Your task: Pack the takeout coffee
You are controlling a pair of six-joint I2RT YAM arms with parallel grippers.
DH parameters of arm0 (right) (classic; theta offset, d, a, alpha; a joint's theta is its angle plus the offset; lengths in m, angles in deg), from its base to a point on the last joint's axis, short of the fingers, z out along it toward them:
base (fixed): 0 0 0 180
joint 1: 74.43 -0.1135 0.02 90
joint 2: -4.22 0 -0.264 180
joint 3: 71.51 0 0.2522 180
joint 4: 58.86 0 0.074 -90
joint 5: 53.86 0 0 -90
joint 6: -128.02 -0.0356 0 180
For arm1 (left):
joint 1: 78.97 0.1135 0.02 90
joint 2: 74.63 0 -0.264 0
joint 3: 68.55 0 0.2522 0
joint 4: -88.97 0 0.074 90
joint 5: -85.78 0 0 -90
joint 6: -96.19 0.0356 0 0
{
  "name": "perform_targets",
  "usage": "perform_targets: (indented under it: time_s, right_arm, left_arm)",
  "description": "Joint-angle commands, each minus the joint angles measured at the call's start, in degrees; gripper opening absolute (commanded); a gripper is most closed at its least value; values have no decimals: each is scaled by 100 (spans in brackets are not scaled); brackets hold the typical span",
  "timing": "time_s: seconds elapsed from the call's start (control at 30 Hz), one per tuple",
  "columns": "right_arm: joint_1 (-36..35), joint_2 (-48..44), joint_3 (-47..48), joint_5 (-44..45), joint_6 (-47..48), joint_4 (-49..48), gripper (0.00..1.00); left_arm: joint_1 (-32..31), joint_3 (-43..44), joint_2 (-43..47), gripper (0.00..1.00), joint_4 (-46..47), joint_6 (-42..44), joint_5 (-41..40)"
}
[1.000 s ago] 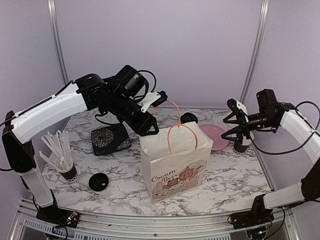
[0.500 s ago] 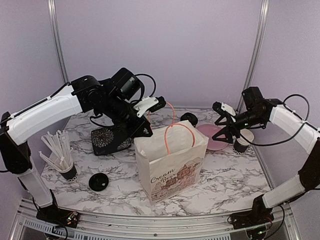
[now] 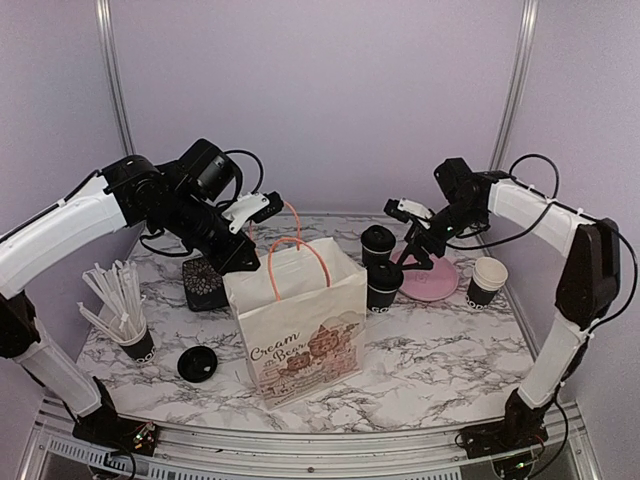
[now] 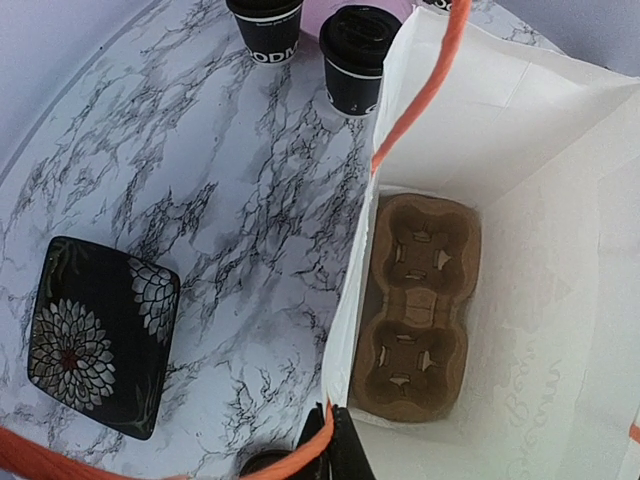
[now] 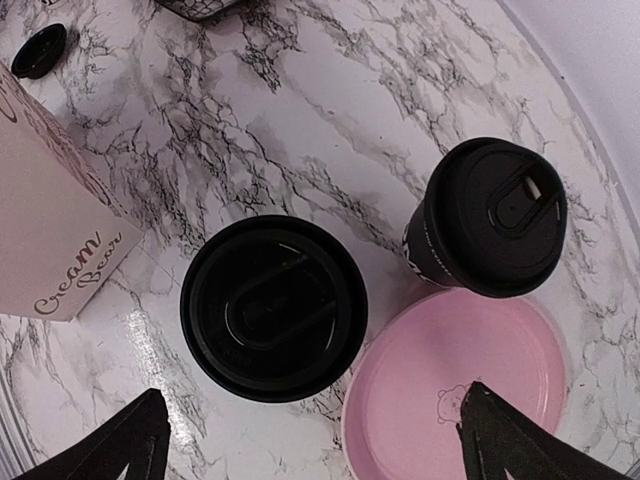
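The bag's carrier is still empty. My right gripper moves down to the left in the top view, around the nearer cup's lid (image 3: pixel 383 273) (image 5: pixel 275 309), next and closes.
Two lidded black takeout coffee cups (image 3: pixel 378 243) (image 3: pixel 384 285) stand on the marble table right of the white paper bag (image 3: pixel 300 330). My right gripper (image 3: pixel 413 266) hangs open just above the nearer cup (image 5: pixel 273 307), fingertips (image 5: pixel 120 450) wide on either side and touching nothing; the farther cup (image 5: pixel 495 215) is beyond it. My left gripper (image 4: pixel 335 440) is shut on the bag's orange handle (image 4: pixel 420 100) at the rim. Inside the bag lies a brown cardboard cup carrier (image 4: pixel 415 305), with no cups in it. A third black cup (image 3: pixel 487 280) without a lid stands at the far right.
A pink plate (image 3: pixel 435 280) lies beside the lidded cups. A black floral box (image 3: pixel 205 283) sits left of the bag. A cup of white straws (image 3: pixel 130 335) and a loose black lid (image 3: pixel 197 364) are at the near left.
My left gripper closed on the bag's handle and dragged the bag left. My right arm swung left from the lidless cup to above the lidded cups, now uncovered.
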Motion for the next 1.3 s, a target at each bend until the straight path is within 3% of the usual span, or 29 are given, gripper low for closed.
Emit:
perform_targets:
  time_s: [0.0, 0.13, 0.3, 0.67, 0.9, 1.13, 1.27]
  right_arm:
    - [-290, 278, 434, 486, -38, 407, 99]
    - [-490, 553, 791, 666, 93, 693, 99]
    - [-790, 867, 1132, 865, 348, 1132, 99]
    - [-1031, 1227, 1497, 1187, 375, 1380, 99]
    - [-1112, 1333, 1565, 1326, 382, 1455, 97]
    - [-1137, 1505, 1693, 1405, 406, 1667, 86]
    - [-1191, 1534, 1694, 1548, 400, 1683, 85]
  left_arm:
    - [104, -134, 19, 0, -336, 42, -77]
    - [105, -97, -99, 0, -326, -4, -66]
    - [104, 17, -197, 18, -328, -42, -145]
    - [105, -40, -136, 30, -325, -76, -104]
    - [105, -54, -155, 31, -306, -79, -47]
    - [105, -46, -203, 31, -301, -77, 15]
    - [105, -55, -213, 31, -284, -76, 54]
